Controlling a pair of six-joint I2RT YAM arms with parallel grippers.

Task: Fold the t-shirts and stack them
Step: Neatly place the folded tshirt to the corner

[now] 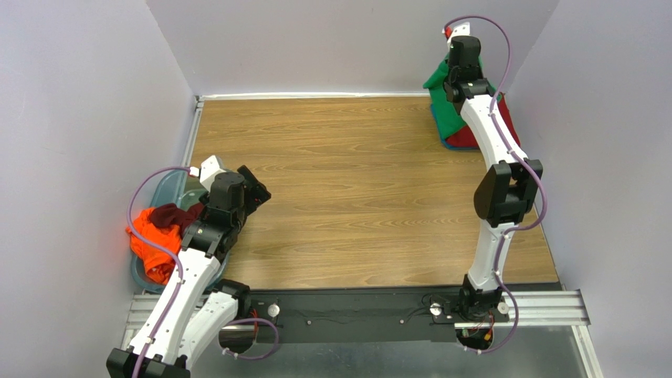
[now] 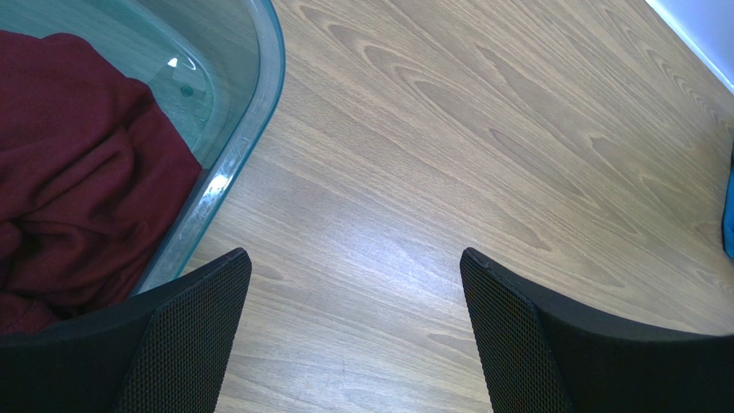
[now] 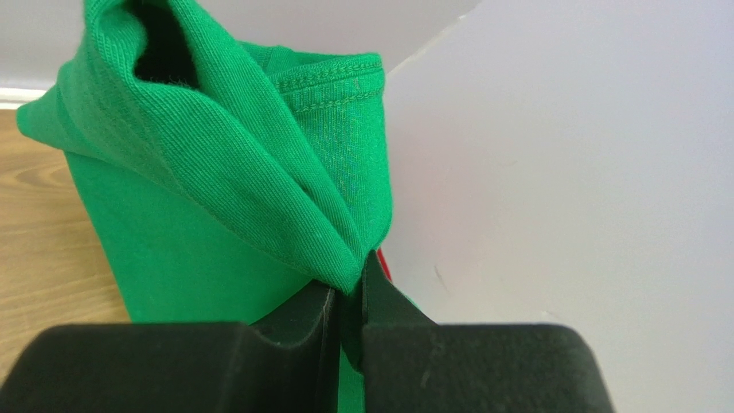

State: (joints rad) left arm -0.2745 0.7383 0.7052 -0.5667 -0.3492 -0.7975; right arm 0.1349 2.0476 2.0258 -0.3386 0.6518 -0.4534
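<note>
My right gripper lowers the green fold and releases it next on the red t-shirt's wall side (image 1: 509, 120) (image 3: 384, 265), bare below the gripper, to its right in the top view.
A bright green t-shirt (image 1: 448, 110) lies at the far right corner of the table, on top of a red t-shirt (image 1: 509, 126) and a teal-blue one (image 1: 439, 120). My right gripper (image 3: 351, 288) is shut on a bunched fold of the green t-shirt (image 3: 233, 172), lifting it close to the right wall. In the tub (image 1: 162, 197) at the left lie an orange t-shirt (image 1: 150, 240) and a dark maroon t-shirt (image 2: 77, 172). My left gripper (image 2: 353, 284) hangs open over bare wood just right of the tub's rim (image 2: 233, 163), holding nothing.
White walls (image 1: 347, 39) enclose the wooden table (image 1: 347, 189) on three sides; the right wall (image 3: 560, 172) is very near my right gripper. A black strip and metal rail (image 1: 355, 311) run along the near edge by the arm bases.
</note>
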